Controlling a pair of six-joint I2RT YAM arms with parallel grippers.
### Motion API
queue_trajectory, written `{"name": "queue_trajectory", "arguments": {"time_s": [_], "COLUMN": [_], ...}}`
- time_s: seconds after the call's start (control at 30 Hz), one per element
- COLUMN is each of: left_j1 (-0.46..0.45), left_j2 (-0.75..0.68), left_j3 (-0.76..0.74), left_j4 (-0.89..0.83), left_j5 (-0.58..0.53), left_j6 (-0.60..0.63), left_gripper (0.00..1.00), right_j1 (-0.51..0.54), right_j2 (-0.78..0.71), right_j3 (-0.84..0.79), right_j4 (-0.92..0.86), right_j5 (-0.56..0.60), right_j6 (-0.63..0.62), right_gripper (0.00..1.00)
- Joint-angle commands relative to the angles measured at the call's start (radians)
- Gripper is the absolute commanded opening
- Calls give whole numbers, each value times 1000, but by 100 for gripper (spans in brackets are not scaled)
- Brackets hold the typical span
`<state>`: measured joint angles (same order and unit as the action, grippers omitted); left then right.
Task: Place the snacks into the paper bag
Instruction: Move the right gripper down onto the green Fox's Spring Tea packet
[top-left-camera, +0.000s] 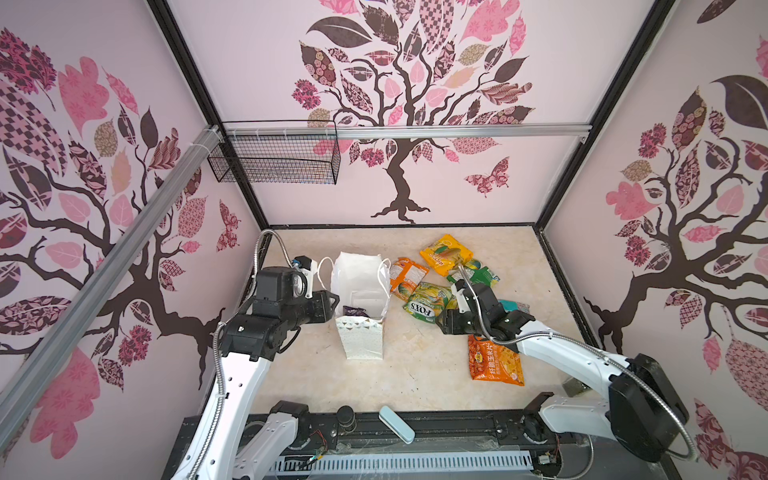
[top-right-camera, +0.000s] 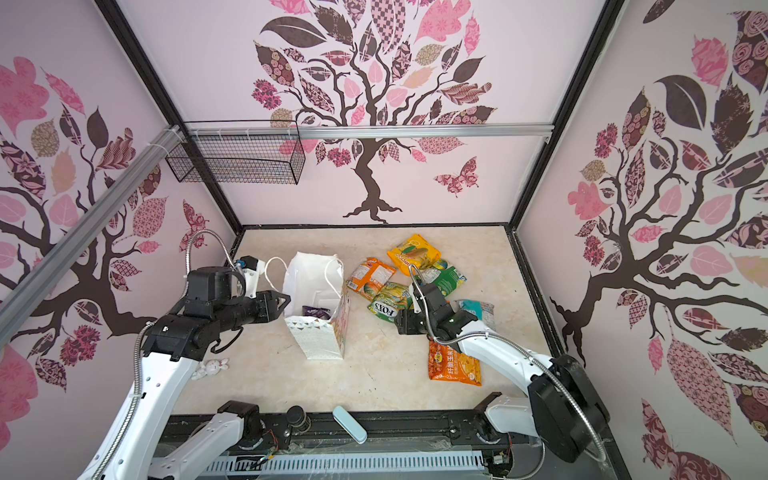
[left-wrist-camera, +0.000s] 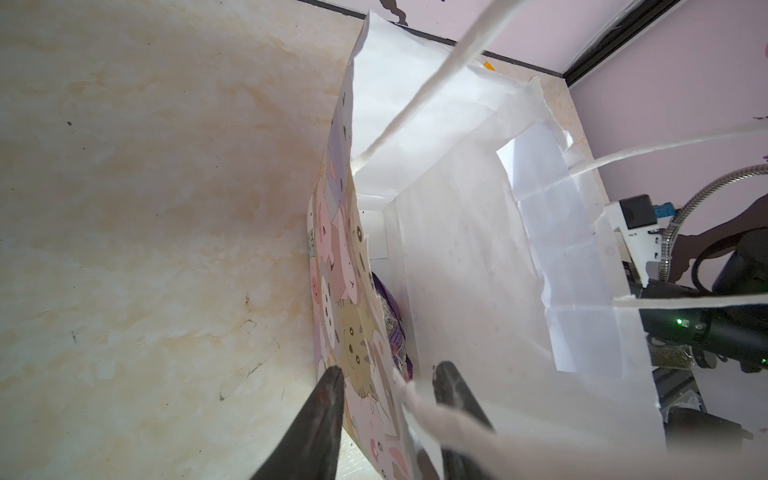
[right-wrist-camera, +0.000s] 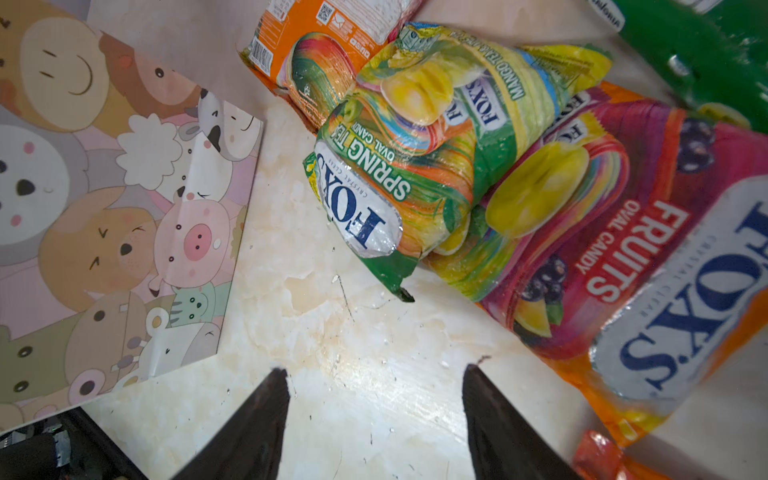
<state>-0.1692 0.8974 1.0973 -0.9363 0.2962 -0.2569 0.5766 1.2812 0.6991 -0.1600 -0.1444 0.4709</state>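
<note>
I should move my right gripper down and outward around the green FOX'S packet's near corner (right-wrist-camera: 395, 280) and close, because that corner juts clear of the red packet (right-wrist-camera: 623, 249) toward my fingers.
The white paper bag (top-left-camera: 360, 338) (top-right-camera: 318, 338) stands open-topped left of centre, with a purple snack (top-left-camera: 353, 310) (left-wrist-camera: 392, 328) lying inside. My left gripper (top-left-camera: 332, 299) (left-wrist-camera: 390, 370) is at its left rim, open. Its jaws straddle the bag's cartoon-printed wall (left-wrist-camera: 357, 291) and a cord handle (left-wrist-camera: 436, 419). Loose snacks lie to the right: a green FOX'S packet (top-left-camera: 426, 303) (right-wrist-camera: 395, 166), a red FOX'S packet (right-wrist-camera: 623, 249), orange (top-left-camera: 409, 274), yellow (top-left-camera: 445, 252), green (top-left-camera: 478, 272), teal (top-left-camera: 513, 305) and a large orange one (top-left-camera: 494, 361). My right gripper (top-left-camera: 442, 322) (right-wrist-camera: 376, 370) hangs open over bare table beside the FOX'S packets.
A black wire basket (top-left-camera: 274, 160) hangs on the back-left rail. A pale blue case (top-left-camera: 396, 424) and a black-lidded jar (top-left-camera: 345, 415) sit at the front edge. A small white toy (top-right-camera: 212, 368) lies beside the left arm. Walls close in on three sides.
</note>
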Motion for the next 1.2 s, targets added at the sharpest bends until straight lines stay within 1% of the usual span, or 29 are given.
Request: {"name": "queue_trajectory", "arguments": {"time_s": [0.0, 0.17, 0.33, 0.5, 0.67, 0.97, 1.07, 1.17], "left_j1": [-2, -2, -2, -1, -1, -2, -1, -2], "left_j2": [-3, 8, 8, 3, -1, -21, -6, 4], "left_j3": [-16, -27, -27, -21, -26, -40, -41, -40], "left_j4": [20, 23, 13, 11, 16, 15, 17, 20], "left_j5": [15, 24, 15, 4, -1, -9, -15, -12], "left_j6": [11, 28, 41, 44, 47, 50, 51, 53], "left_gripper": [40, 39, 38, 39, 38, 39, 39, 39], "right_j1": [-14, -25, -25, -29, -41, -50, -51, -53], "right_j2": [48, 134, 188, 229, 278, 305, 302, 295], "right_j3": [-12, 7, 15, 29, 72, 75, 68, 60], "right_j4": [111, 151, 159, 193, 188, 209, 212, 219], "right_j5": [-40, -48, -31, -9, -8, 0, 9, 12], "right_j6": [-12, -25, -13, -12, -11, 6, 6, 6], "right_gripper": [69, 68, 64, 58, 54, 52, 49, 45]}}
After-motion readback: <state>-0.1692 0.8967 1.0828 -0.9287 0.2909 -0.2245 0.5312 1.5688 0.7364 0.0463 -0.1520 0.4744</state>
